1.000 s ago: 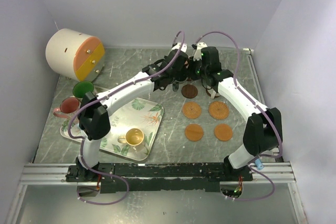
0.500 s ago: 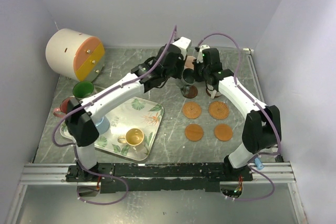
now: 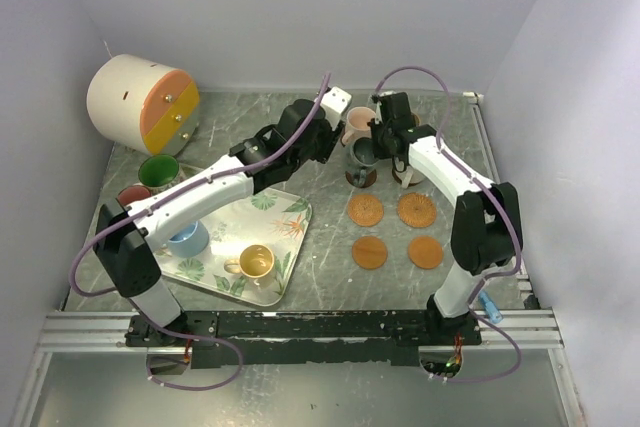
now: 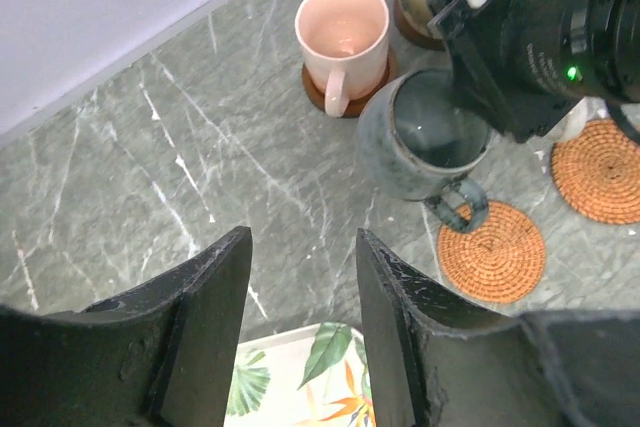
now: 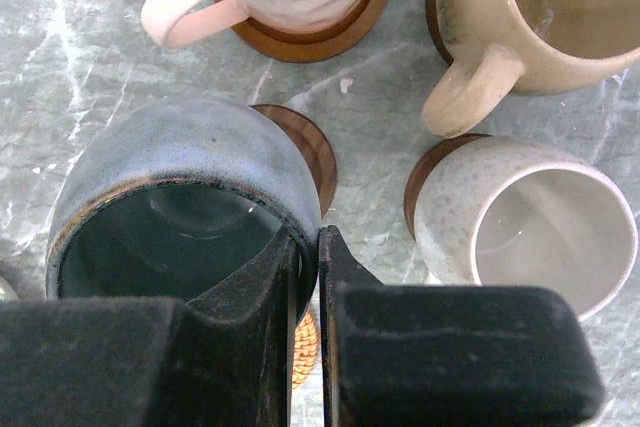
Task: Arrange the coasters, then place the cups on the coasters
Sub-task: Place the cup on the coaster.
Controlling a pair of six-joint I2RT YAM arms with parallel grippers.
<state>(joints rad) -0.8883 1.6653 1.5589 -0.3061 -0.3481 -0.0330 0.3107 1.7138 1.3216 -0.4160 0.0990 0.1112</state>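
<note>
Next I need to lower my right gripper to set and release the dark grey cup (image 5: 180, 197) on the dark brown coaster (image 5: 312, 152), since it peeks past the cup, below the gripper.
My right gripper (image 5: 318, 242) is shut on the rim of the dark grey cup (image 5: 180, 197), which hangs slightly tilted over a dark brown coaster (image 5: 312, 147). Whether the cup rests on it I cannot tell. The pink cup (image 4: 343, 32), the tan cup (image 5: 530, 17) and the cream cup (image 5: 530, 222) each stand on a dark coaster just beyond. Several orange-tan coasters (image 3: 365, 210) lie bare in front of them. My left gripper (image 4: 302, 242) is open and holds nothing, a short way left of the grey cup (image 4: 430, 142).
The leaf-print tray (image 3: 285, 209) lies at the left with the yellow cup (image 3: 255, 262) and the light blue cup (image 3: 187, 239) on it. The red cup (image 3: 133, 194) and green cup (image 3: 158, 169) stand by its far edge. A big white-and-orange cylinder (image 3: 140, 102) fills the back left corner.
My left gripper has opened and drawn back to the left, away from the dark grey cup. The right gripper stays shut on the cup's rim, close to the pink cup.
</note>
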